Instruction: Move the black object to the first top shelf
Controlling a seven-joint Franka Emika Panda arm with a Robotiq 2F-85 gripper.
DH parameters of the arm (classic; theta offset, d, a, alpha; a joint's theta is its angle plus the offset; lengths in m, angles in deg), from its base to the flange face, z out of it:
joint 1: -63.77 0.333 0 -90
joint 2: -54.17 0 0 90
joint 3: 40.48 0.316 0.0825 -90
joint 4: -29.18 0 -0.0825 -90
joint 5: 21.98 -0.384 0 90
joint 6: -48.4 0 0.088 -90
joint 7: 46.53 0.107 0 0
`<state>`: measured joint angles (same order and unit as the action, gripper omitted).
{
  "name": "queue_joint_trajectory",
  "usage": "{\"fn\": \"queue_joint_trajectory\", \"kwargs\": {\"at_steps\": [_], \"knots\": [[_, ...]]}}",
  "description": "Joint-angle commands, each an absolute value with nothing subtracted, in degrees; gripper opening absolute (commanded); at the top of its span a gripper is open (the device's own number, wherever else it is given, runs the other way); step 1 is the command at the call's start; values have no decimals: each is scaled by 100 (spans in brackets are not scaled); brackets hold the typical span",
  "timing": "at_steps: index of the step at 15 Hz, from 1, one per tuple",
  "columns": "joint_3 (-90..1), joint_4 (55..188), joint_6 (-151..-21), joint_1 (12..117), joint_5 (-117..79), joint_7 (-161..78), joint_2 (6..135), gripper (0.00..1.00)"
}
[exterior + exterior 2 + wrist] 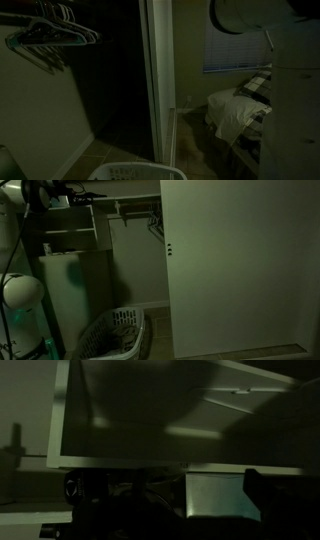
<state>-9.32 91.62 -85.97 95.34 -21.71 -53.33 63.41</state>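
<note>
I should next move my gripper to the left in the wrist view, onto the black object, because it is off-centre between my open fingers with a lit gap beside it.
The scene is very dark. In the wrist view my gripper is open, with one dark finger low on the left and the other low on the right. A black object lies as a dark mass between them, nearer the left finger, with a lit gap on its right. Whether it touches a finger I cannot tell. A white shelf unit fills the view just above. In an exterior view my arm reaches up to the top of the white shelves, and the gripper is a dark shape there.
A white laundry basket stands on the floor below. A closet rod with hangers and a large white sliding door are alongside. A bed stands at the right under a blinded window.
</note>
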Motion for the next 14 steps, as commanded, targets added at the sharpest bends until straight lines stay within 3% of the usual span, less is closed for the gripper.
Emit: {"fn": "queue_joint_trajectory", "kwargs": {"at_steps": [1, 14], "knots": [[-1103, 8343, -8558, 10025, -1721, -4893, 6967, 100], [-2404, 6926, -8423, 11179, -1266, -4173, 7926, 100]]}}
